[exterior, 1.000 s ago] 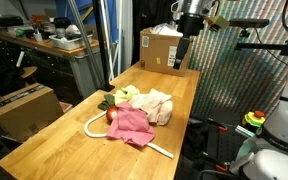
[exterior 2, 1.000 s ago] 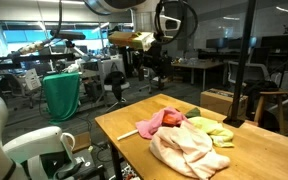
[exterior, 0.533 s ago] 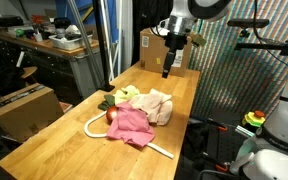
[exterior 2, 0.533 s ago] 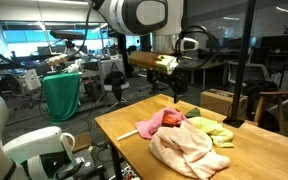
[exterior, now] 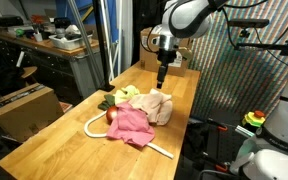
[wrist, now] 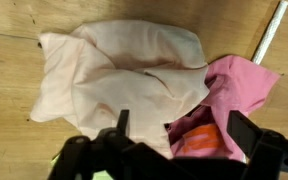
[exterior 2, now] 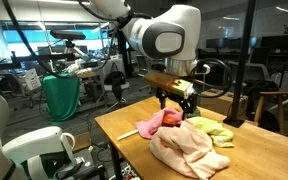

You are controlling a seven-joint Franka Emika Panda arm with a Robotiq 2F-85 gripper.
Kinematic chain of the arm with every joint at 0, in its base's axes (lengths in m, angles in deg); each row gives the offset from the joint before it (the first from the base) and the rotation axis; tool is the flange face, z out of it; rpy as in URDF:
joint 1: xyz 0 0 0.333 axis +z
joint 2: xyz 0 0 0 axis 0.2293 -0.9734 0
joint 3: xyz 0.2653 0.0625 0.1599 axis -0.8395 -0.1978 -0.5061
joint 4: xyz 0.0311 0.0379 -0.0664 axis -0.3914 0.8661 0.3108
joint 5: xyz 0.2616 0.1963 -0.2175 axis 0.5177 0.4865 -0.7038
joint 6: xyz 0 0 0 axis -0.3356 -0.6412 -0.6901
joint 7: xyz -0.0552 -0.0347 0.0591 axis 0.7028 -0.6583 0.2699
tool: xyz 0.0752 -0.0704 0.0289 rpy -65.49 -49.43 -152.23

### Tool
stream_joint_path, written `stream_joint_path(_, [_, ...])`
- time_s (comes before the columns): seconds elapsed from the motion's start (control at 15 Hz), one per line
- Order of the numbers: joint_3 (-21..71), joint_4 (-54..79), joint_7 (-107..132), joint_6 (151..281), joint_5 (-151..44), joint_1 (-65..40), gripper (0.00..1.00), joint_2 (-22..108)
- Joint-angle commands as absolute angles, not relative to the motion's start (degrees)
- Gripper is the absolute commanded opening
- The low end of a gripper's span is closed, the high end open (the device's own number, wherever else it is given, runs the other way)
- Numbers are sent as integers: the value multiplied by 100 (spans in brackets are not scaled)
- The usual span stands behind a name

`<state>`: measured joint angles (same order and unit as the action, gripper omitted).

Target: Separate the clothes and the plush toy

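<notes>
I need to move my gripper down next to the cream-white piece, which is bunched into folds beside the pink, and close on its creased middle (exterior: pixel 156 106), away from the red toy.
The clothes lie in a pile on the wooden table (exterior: pixel 54 140): a pink piece (exterior: pixel 131 123) (exterior 2: pixel 152 123) (wrist: pixel 236 82), a cream-white piece (exterior: pixel 156 104) (exterior 2: pixel 189 150) (wrist: pixel 124 72) and a pale yellow-green piece (exterior: pixel 127 93) (exterior 2: pixel 217 130). The red toy (exterior: pixel 112 116) (exterior 2: pixel 172 117) sits against the pink piece, and in the wrist view an orange print shows among the pink folds. My gripper (exterior: pixel 162 76) (exterior 2: pixel 176 101) (wrist: pixel 184 128) hangs open above the pile, over the seam between cream and pink, holding nothing.
A long white bent tube (exterior: pixel 92 126) (wrist: pixel 270 30) curves round the pile's near side. A cardboard box (exterior: pixel 160 48) stands at the table's far end. Another box (exterior 2: pixel 219 102) sits beyond the table. The table's edges run close to the pile.
The arm has swung down from high above the table's far end to just over the pile. The jaws stayed open and the clothes and toy have not moved.
</notes>
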<state>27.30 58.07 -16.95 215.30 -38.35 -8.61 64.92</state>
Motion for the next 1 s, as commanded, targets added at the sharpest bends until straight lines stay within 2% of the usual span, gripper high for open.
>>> stream_joint_path(0.0, [2575,5516,-2102,21801,-3548,-987,100,5934])
stream_joint_path(0.93, [1962,5248,-1929,22488,-4088,-1368,100,4510])
